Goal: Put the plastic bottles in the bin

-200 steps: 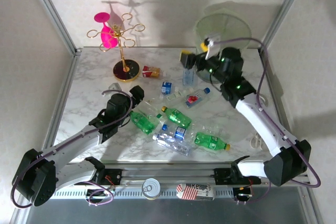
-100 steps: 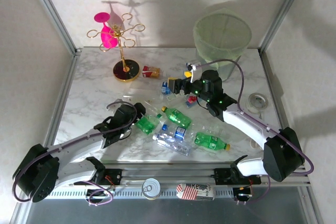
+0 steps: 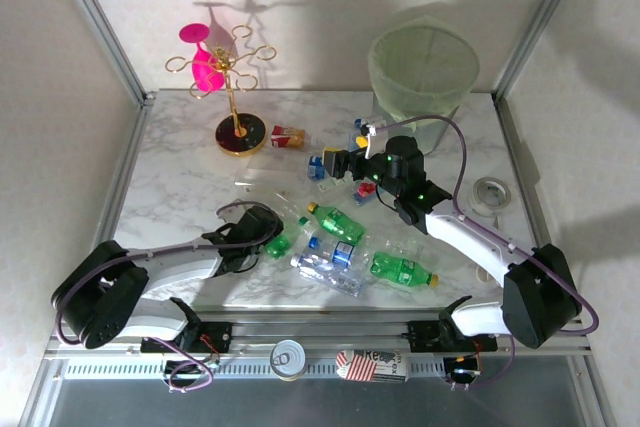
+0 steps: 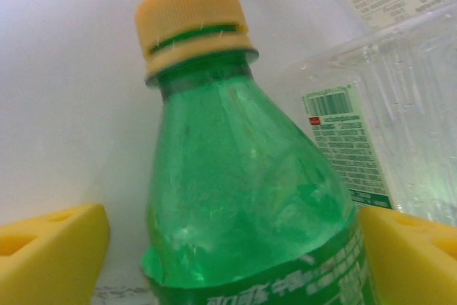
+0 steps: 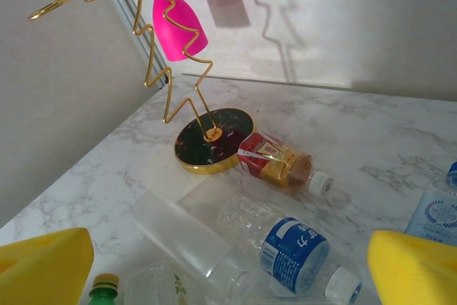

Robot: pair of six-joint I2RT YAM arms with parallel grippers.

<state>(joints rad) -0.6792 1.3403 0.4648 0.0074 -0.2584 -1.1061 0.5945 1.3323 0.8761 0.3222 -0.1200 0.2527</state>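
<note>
The green bottle lies back of my right gripper, between the left gripper's fingers, so I should ease my right gripper back and onto the green bottle's body (image 3: 278, 246).
Several plastic bottles lie in the middle of the marble table (image 3: 180, 177): green ones with yellow caps (image 3: 340, 222) (image 3: 400, 269) and clear ones (image 3: 330, 267). My left gripper (image 3: 272, 238) is low over another green bottle (image 3: 287, 238). In the left wrist view this green bottle (image 4: 243, 176) lies between the yellow pads (image 4: 50, 248); the right pad meets it and a gap shows at the left pad. My right gripper (image 3: 335, 160) hangs open, and in its wrist view the open gripper (image 5: 228, 276) is above a clear blue-labelled bottle (image 5: 296, 251). The pale green bin (image 3: 423, 72) stands at the back right.
A gold stand (image 3: 238, 97) with a pink glass stands at the back left, an amber red-labelled bottle (image 3: 288, 136) beside its base. A small ring (image 3: 490, 190) lies at the right edge. A can (image 3: 288, 355) sits on the near rail. Frame posts rise at the corners.
My right arm has swung back from the bin to above the bottles at mid table. My left gripper has come down over the green bottle and its jaws have narrowed.
</note>
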